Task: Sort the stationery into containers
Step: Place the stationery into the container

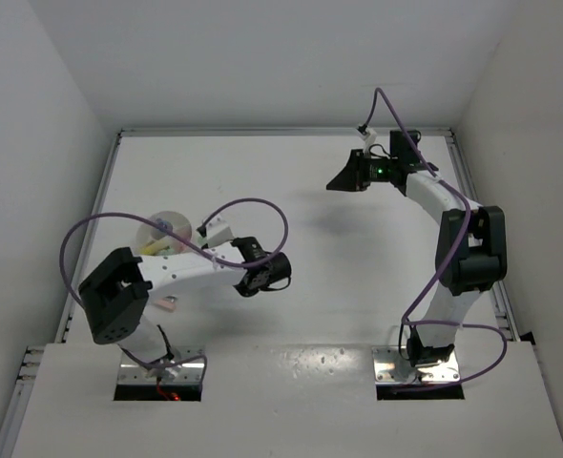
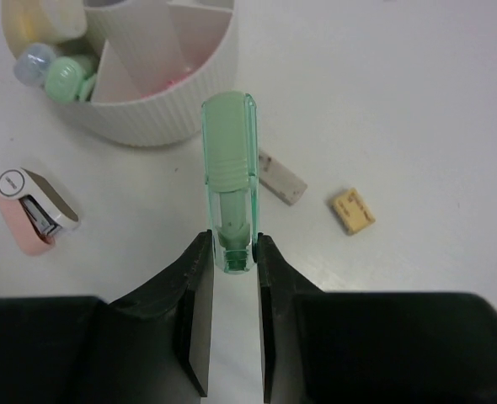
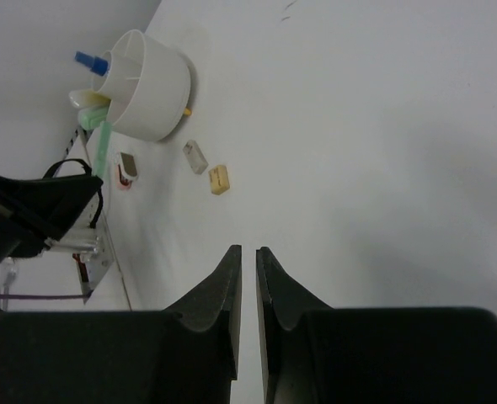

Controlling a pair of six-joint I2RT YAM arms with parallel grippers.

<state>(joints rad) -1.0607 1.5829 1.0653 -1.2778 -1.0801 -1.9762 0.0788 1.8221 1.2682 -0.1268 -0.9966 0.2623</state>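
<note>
The left gripper moves outward and to the left in the top view next, over the bowl's emptier section (image 1: pixel 184 230) (image 2: pixel 196 46), which has room, to release the green marker.
My left gripper (image 2: pixel 232 240) is shut on the end of a green marker (image 2: pixel 229 160), which points at the near wall of the round white ribbed bowl (image 2: pixel 177 114). The bowl has dividers; one compartment holds a yellow marker (image 2: pixel 42 21), a pale blue cap (image 2: pixel 31 63) and a green cap (image 2: pixel 70 76). A pink and white item (image 2: pixel 34 210), a grey block (image 2: pixel 280 177) and a tan block (image 2: pixel 352 210) lie on the table beside the bowl. My right gripper (image 3: pixel 248 250) is shut and empty, far from the bowl (image 3: pixel 147 84); it also shows in the top view (image 1: pixel 339 181).
In the top view the bowl (image 1: pixel 167 229) sits at the left, partly under my left arm and its purple cable (image 1: pixel 262 205). White walls enclose the table on three sides. A blue pen tip (image 3: pixel 88 61) sticks out of the bowl.
</note>
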